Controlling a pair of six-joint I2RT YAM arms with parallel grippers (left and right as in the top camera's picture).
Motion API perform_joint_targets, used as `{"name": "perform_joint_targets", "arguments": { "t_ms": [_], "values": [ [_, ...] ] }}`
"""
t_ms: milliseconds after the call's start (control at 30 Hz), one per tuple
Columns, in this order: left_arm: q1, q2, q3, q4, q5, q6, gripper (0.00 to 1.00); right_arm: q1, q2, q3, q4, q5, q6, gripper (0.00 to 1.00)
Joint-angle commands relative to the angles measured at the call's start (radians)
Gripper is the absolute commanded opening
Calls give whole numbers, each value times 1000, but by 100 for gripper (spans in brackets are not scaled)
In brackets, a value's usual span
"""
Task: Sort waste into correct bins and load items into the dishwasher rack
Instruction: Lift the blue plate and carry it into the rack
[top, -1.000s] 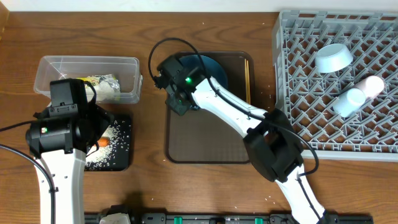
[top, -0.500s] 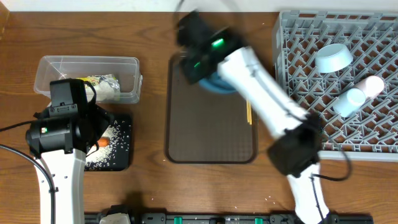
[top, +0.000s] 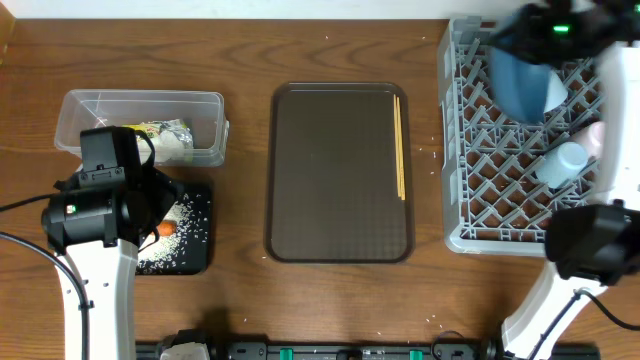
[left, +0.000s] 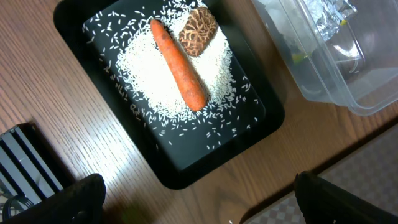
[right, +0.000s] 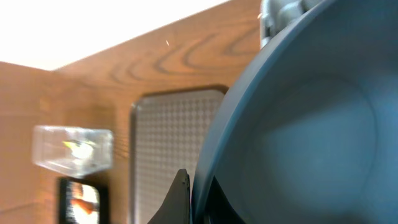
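Note:
My right gripper is above the small bowl, which fills the spot below. Next it needs to go to the right in the overhead view, lower to the open rack (top: 480, 200) slots and release.
My right gripper (right: 198, 196) is shut on the rim of the large dark blue dish (top: 522, 82), which hangs tilted and blurred over the back of the grey dishwasher rack (top: 480, 200). In the rack lie a light blue cup (top: 560, 163) and a pink cup (top: 598, 135); the small bowl is hidden under the dish. The chopsticks (top: 400, 145) lie along the brown tray's right edge. My left gripper (left: 205, 211) is open and empty above the black tray (left: 205, 155), which holds the carrot (left: 179, 65), a brown lump (left: 198, 31) and rice (left: 149, 81). The wrapper (top: 160, 135) sits in the clear tub (top: 100, 105).
The brown serving tray (top: 340, 175) lies mid-table between the bins and the rack, with only the chopsticks on it. A few stray rice grains dot the wood near the rack's left side. The left arm's body covers part of the black tray in the overhead view.
The right arm has lifted the dark blue dish off the brown tray and swung it right, to above the rack. The left arm has stayed still.

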Motion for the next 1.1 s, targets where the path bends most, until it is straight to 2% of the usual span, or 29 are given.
{"name": "perform_joint_targets", "arguments": {
  "t_ms": [0,267,533,733,1000,1067],
  "values": [
    [5,1,-3,-3,-12,-16,98,-105,-15,1,16,-228,-42,1],
    [5,1,-3,-3,-12,-16,98,-314,-14,-2,109,-285,-92,1],
    [5,1,-3,-3,-12,-16,98,-343,-13,-62,224,-285,-153,1],
    [5,1,-3,-3,-12,-16,98,-342,-13,-243,510,-363,-130,1],
    [5,1,-3,-3,-12,-16,98,-343,-13,-460,950,-432,84,1],
    [5,1,-3,-3,-12,-16,98,-343,-13,-488,1017,-442,134,1]
  ]
}}
